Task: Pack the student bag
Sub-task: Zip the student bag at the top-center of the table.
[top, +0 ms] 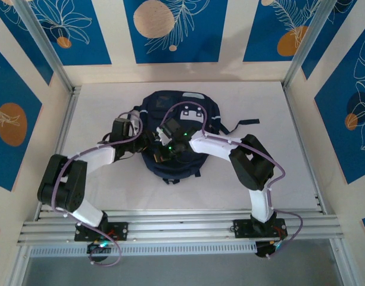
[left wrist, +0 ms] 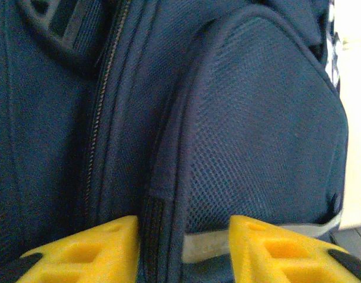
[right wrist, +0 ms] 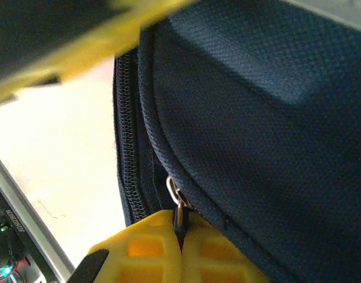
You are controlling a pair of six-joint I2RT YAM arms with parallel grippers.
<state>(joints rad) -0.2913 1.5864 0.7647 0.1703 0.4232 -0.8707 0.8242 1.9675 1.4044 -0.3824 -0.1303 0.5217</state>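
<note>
The bag's pull will next go along the bag's seam, as my right gripper draws it outward across the bag (top: 173, 104) to the bag's side edge by the dark navy strap, to release it.
The student bag (top: 173, 104), dark navy with a pale stripe panel near its top, lies flat in the middle of the white table. Both arms reach in over its lower half. My left gripper (left wrist: 183, 247) comes from the left, and its yellow fingers (left wrist: 98, 250) are closing on the piped edge of a pocket (left wrist: 262, 130), with navy fabric and a grey strip (left wrist: 207, 244) between them. My right gripper (right wrist: 181, 236) is shut on a black zipper pull (right wrist: 179, 213), which hangs from a small metal ring (right wrist: 171, 187) on the bag's seam.
The white table (top: 289, 137) is walled by blue and cream panels at the back and sides. A dark navy strap (top: 242, 124) trails from the bag toward the right. An aluminium rail (top: 182, 223) with both arm bases runs along the near edge.
</note>
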